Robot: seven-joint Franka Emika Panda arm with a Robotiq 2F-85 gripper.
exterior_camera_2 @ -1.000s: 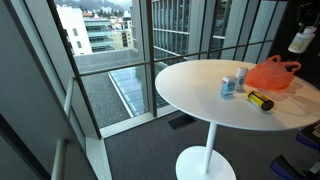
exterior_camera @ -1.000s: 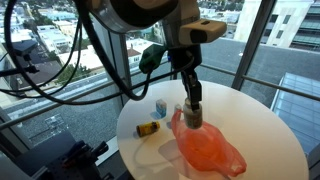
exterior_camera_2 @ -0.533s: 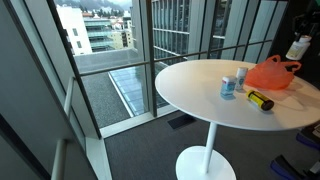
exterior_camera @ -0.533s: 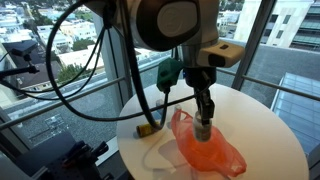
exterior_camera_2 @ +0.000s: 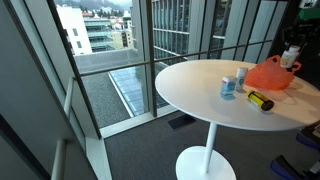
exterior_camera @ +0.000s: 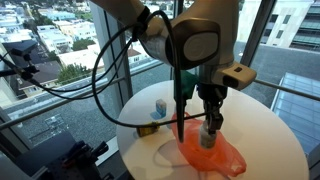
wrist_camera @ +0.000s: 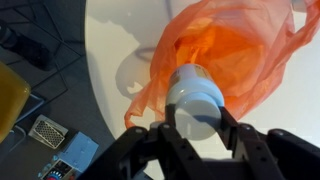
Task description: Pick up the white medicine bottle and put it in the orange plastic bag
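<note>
The white medicine bottle is still above the bag, so I need to lower my gripper next and let go of the bottle inside the bag's opening (exterior_camera: 204,155) (wrist_camera: 207,52), which is below my gripper.
My gripper (wrist_camera: 197,112) is shut on the white medicine bottle (wrist_camera: 194,97) and holds it just above the orange plastic bag (wrist_camera: 225,55) on the round white table (wrist_camera: 115,40). In an exterior view the bottle (exterior_camera: 209,136) hangs over the bag (exterior_camera: 205,153) at the table's near side. In an exterior view the bottle (exterior_camera_2: 290,57) sits over the bag (exterior_camera_2: 272,74) at the frame's right edge.
A small blue-and-white bottle (exterior_camera: 160,107) and a yellow-and-black item (exterior_camera: 146,129) lie on the table (exterior_camera: 250,115) beside the bag; both also show in an exterior view, the blue bottle (exterior_camera_2: 229,86) and the yellow item (exterior_camera_2: 260,100). Glass walls surround the table.
The gripper has carried the white bottle across and down, from above the bag's far end to just over the bag's middle. The bag and other items have not moved.
</note>
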